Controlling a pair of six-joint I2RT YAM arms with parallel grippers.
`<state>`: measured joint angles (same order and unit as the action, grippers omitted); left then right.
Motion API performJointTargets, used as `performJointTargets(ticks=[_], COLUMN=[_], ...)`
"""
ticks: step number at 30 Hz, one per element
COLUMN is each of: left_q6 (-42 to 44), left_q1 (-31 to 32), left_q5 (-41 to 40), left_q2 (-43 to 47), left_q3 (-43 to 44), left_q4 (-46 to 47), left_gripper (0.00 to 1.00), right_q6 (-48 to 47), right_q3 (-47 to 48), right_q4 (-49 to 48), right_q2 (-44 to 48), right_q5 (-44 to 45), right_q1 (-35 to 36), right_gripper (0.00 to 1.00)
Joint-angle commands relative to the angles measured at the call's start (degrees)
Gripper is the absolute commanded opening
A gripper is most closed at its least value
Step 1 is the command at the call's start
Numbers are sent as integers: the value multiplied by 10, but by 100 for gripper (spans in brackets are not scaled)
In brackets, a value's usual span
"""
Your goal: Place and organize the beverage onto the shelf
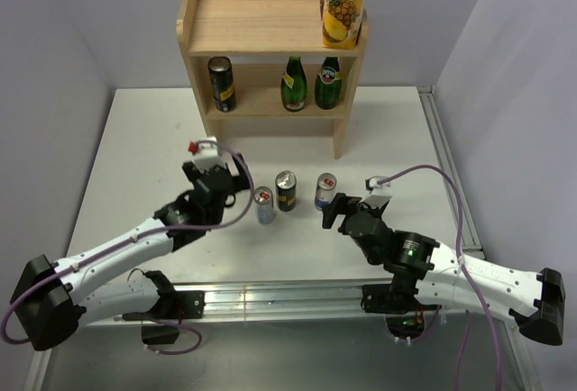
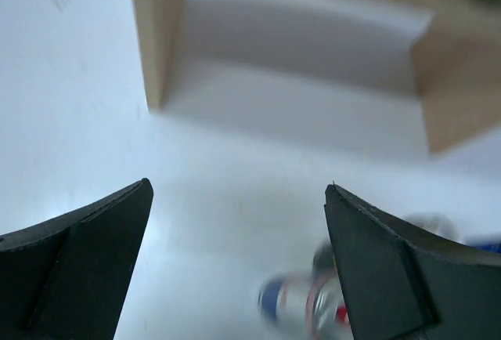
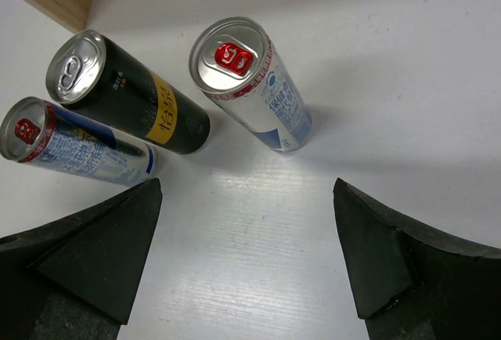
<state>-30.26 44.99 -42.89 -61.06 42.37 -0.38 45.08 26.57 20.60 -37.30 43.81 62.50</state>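
My left gripper should next move back and down to the near side of the left silver-blue can (image 1: 263,193) (image 2: 301,297) with both fingers open, because that can is the nearest one to it.
The light-wood shelf (image 1: 270,35) stands at the back. Its lower tier holds a dark can (image 1: 221,83) and two green bottles (image 1: 293,85) (image 1: 327,83). Three cans stand on the table in front: a silver-blue can (image 1: 263,204), a dark black-gold can (image 1: 286,190) and a second silver-blue can (image 1: 325,191). My left gripper (image 1: 240,184) (image 2: 239,191) is open and empty just left of them, with a blurred silver-blue can (image 2: 301,305) by its right finger. My right gripper (image 1: 341,209) (image 3: 246,187) is open and empty, close in front of the right silver-blue can (image 3: 250,81), with the dark can (image 3: 125,93) and the other silver-blue can (image 3: 70,144) to its left.
A tall yellow pineapple juice carton (image 1: 345,4) stands on the right of the shelf's top tier. The shelf's legs (image 2: 156,34) (image 2: 458,81) rise ahead of the left gripper. Grey walls close in on both sides, and a metal rail (image 1: 270,299) runs along the near edge.
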Motion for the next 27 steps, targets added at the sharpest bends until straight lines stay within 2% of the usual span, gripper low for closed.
performJointTargets(ticks=[1,3,4,7,10,15,17,20,23,24,27], left_q6=[-106,-154,-173,-249,-298,-398,-414,-379,-343,-341,-324], left_q1=[78,118,162,244,300,348,372,380,379,380,380], left_q5=[-5,-21,-47,-81,-111,-176,-184,-166,-148,-153,-181], left_q2=[21,31,36,47,38,4,-6,-20,-49,-72,-111], left_q3=[-68,-100,-108,-131,-146,-100,-87,-109,-134,-136,-135], left_q4=[-65,-75,-86,-128,-146,-272,-284,-214,-105,-65,-24], left_gripper=[99,99,99,99,99,99,99,99,99,99,99], right_q6=[-2,1,4,11,14,17,19,19,20,23,26], right_q3=[14,12,11,2,-3,-1,0,0,-5,-6,-11], right_q4=[-7,-6,-5,-6,-9,-9,-6,-5,-7,-8,-11], right_q2=[-2,-4,-5,-3,-5,-13,-13,-11,-11,-12,-15], right_q5=[6,5,5,2,1,0,1,4,3,3,0], right_q1=[5,5,5,5,6,8,8,8,8,9,9], right_gripper=[98,98,98,98,98,98,98,98,98,98,98])
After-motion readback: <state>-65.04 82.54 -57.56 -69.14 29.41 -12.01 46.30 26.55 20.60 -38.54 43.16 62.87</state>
